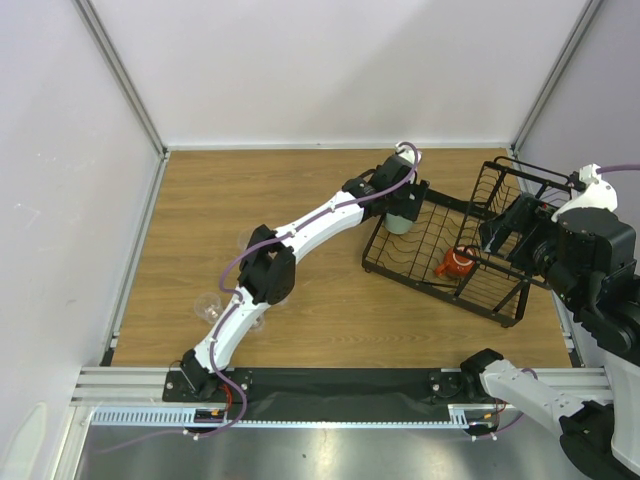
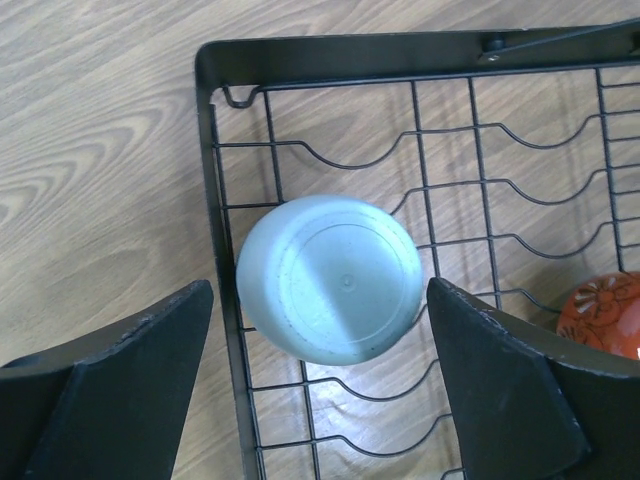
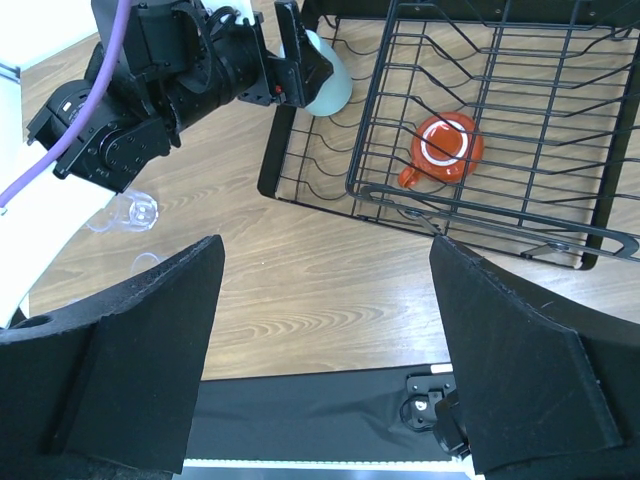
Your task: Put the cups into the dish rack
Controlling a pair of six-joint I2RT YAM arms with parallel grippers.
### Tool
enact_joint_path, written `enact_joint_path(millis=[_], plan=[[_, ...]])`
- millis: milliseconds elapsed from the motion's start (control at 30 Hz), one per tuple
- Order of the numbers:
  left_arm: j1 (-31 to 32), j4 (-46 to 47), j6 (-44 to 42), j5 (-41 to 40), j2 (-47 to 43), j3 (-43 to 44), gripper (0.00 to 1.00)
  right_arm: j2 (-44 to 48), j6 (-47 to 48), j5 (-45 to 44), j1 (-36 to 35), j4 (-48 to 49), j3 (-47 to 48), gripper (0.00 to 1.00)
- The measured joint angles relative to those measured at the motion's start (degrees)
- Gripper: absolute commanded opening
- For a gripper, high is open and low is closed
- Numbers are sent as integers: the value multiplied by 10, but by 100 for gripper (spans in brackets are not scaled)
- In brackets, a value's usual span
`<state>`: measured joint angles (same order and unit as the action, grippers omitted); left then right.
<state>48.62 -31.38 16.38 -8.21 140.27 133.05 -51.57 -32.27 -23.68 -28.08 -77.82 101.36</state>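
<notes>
The mint cup [image 2: 330,278] is standing in the rack, so the robot's left gripper should next rise, swing left in the top view and come down onto the clear tumbler by the arm's elbow.
The black wire dish rack [image 1: 440,292] sits at the right of the table. A pale mint cup [image 2: 330,278] stands bottom-up in the rack's left corner [image 2: 212,150]. My left gripper [image 2: 320,288] hangs over it, open, with a gap between each finger and the cup. An orange-red mug [image 1: 455,263] sits in the rack under the raised basket section [image 1: 510,190]. A clear tumbler [image 1: 207,307] stands upright on the wood by the left arm's elbow. My right gripper [image 3: 325,245] is held high near the rack's right end, open, with nothing in it.
The left arm [image 1: 300,230] stretches diagonally across the table from its base to the rack. A second clear tumbler [image 3: 148,262] lies close to the first. White walls with metal posts enclose the table, and a black mat [image 1: 330,385] lines the near edge.
</notes>
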Motion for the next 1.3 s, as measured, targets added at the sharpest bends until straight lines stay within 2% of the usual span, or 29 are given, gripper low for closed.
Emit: enact_joint_path(millis=[267,433,633,800,900,1067,1300], plan=[[0,-1,1,20,-5,0,95,5,0,0,0,0,-11,89],[0,-4,5,40,-39,-2,95,11,-2,0,0,0,-19,89],[0,-1,16,53,-159,-78,93,13,-2,13,0,1,-41,89],[-7,-18,16,33,-273,-143,90,7,-1,48,0,1,-81,89],[-27,-40,18,16,-332,-178,87,-5,1,73,0,17,-100,89],[-92,-81,22,-24,-417,-292,85,-25,4,125,2,64,-130,89],[-179,-150,19,-58,-436,-423,84,-58,4,177,15,113,-153,89]])
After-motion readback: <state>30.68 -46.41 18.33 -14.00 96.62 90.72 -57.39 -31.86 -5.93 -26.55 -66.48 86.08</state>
